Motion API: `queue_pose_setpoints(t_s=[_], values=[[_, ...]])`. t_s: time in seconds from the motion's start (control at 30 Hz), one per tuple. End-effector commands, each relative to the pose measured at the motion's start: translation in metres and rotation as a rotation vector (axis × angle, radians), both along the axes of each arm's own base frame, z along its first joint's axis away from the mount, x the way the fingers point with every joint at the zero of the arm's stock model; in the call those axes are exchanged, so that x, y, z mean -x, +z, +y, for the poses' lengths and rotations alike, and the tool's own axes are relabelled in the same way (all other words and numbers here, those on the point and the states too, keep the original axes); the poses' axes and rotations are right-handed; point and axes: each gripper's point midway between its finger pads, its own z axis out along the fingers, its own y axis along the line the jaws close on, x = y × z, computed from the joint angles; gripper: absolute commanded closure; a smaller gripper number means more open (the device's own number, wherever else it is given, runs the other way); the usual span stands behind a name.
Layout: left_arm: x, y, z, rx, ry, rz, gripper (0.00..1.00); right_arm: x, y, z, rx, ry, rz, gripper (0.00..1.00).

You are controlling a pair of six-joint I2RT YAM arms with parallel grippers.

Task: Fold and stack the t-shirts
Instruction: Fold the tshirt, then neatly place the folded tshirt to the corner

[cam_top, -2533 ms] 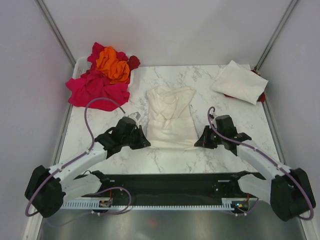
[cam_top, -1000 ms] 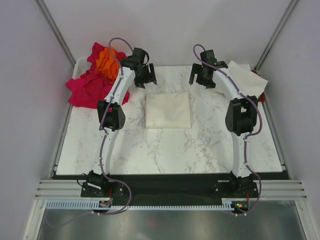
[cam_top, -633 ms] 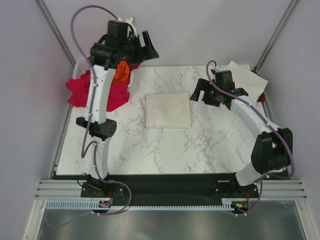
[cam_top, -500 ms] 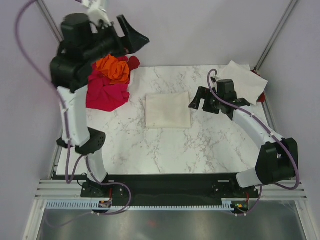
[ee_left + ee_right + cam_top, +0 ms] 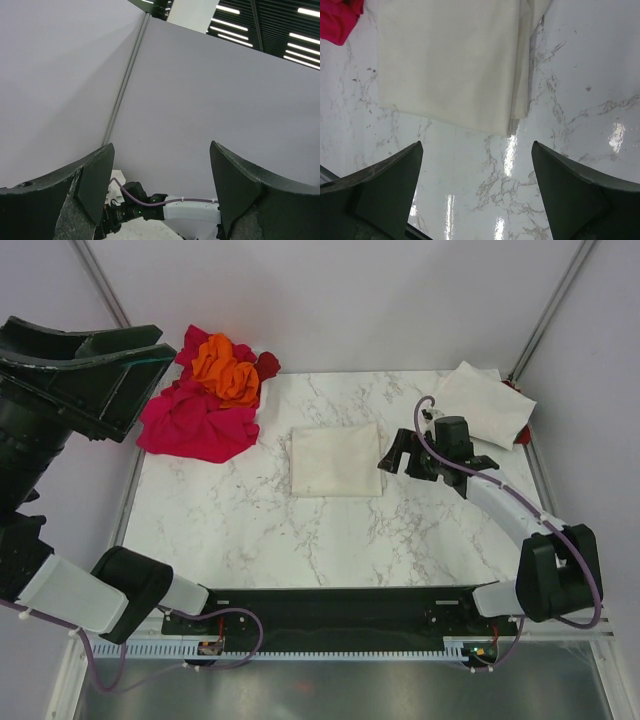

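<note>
The layered edge of the folded cream shirt faces my right gripper. I will move that gripper outward and down onto the far end of this edge (image 5: 376, 429) and close it.
A cream t-shirt (image 5: 337, 460) lies folded into a flat rectangle in the middle of the marble table (image 5: 300, 530). My right gripper (image 5: 392, 455) hovers just off its right edge, open and empty. In the right wrist view the folded shirt (image 5: 450, 60) lies ahead of the spread jaws of the right gripper (image 5: 477, 190), layered edge on the right. My left gripper (image 5: 150, 345) is raised high at the left, close to the overhead camera, open and holding nothing. In its wrist view the left gripper (image 5: 161, 190) faces the grey right wall.
A loose pile of magenta, orange and dark red t-shirts (image 5: 205, 400) sits at the back left corner. At the back right, a folded cream shirt (image 5: 478, 403) lies on a dark red one (image 5: 522, 435). Grey walls enclose the table.
Both grippers folded the cream shirt over and let go at its far edge. The left arm then swung high up to the left. The right gripper drew back beside the shirt's right edge.
</note>
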Motion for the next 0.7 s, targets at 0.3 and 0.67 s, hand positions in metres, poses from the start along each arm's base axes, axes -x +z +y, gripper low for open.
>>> queue_pose_setpoints(t_s=[0.3,0.67], values=[[-0.006,0.015,0.050,0.129,0.273,-0.013,0.11,-0.069,-0.067,0.004,0.083,-0.054,0.060,0.02],[-0.002,0.019,0.054,0.152,0.279,-0.018,0.14,-0.148,-0.112,0.014,0.103,-0.106,0.069,0.04]])
